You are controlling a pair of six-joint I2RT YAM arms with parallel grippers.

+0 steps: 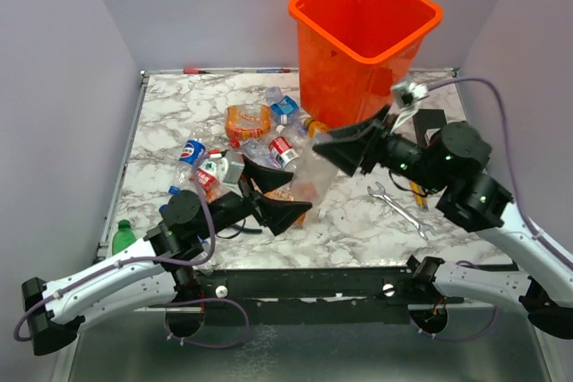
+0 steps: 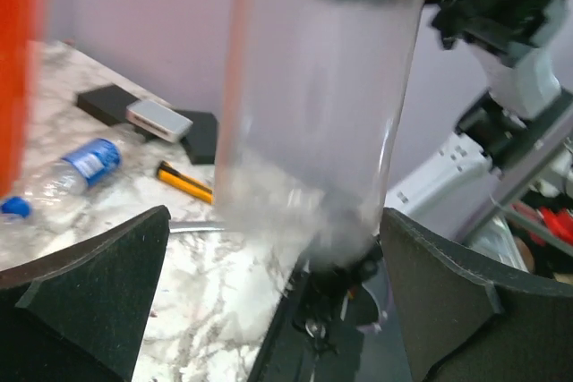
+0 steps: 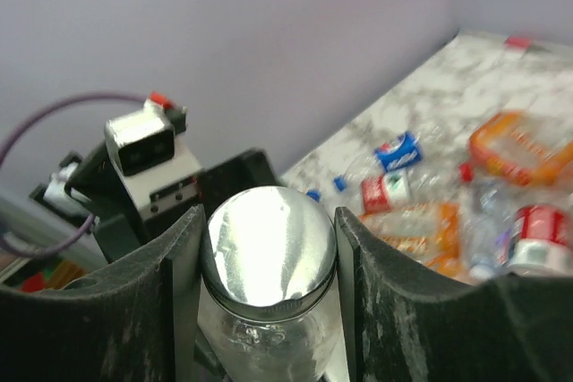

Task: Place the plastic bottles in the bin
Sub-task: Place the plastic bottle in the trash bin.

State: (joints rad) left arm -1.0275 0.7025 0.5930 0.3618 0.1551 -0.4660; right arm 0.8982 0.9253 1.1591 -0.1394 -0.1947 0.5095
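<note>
My right gripper is going to lift the bottle outward first, turning it toward the back wall, to get over the tall bin's open top (image 1: 366, 13).
A tall clear bottle (image 1: 313, 176) with a silver lid (image 3: 267, 243) hangs tilted over the table's middle. My right gripper (image 3: 269, 261) is shut on its lidded top, one finger on each side. The bottle's lower part (image 2: 313, 123) stands between the fingers of my left gripper (image 2: 277, 301), which is open wide. The orange bin (image 1: 363, 42) stands at the back, just behind the held bottle. Several crushed plastic bottles (image 1: 246, 123) with blue, red and orange labels lie in a heap left of the bin. A green bottle (image 1: 123, 237) stands at the near left edge.
A steel wrench (image 1: 398, 209) lies on the marble right of the held bottle, with a yellow-handled tool (image 1: 418, 192) beside it. A black mount (image 2: 152, 118) sits near the bin, and a blue-labelled bottle (image 2: 76, 172) lies close to it. Walls enclose the table.
</note>
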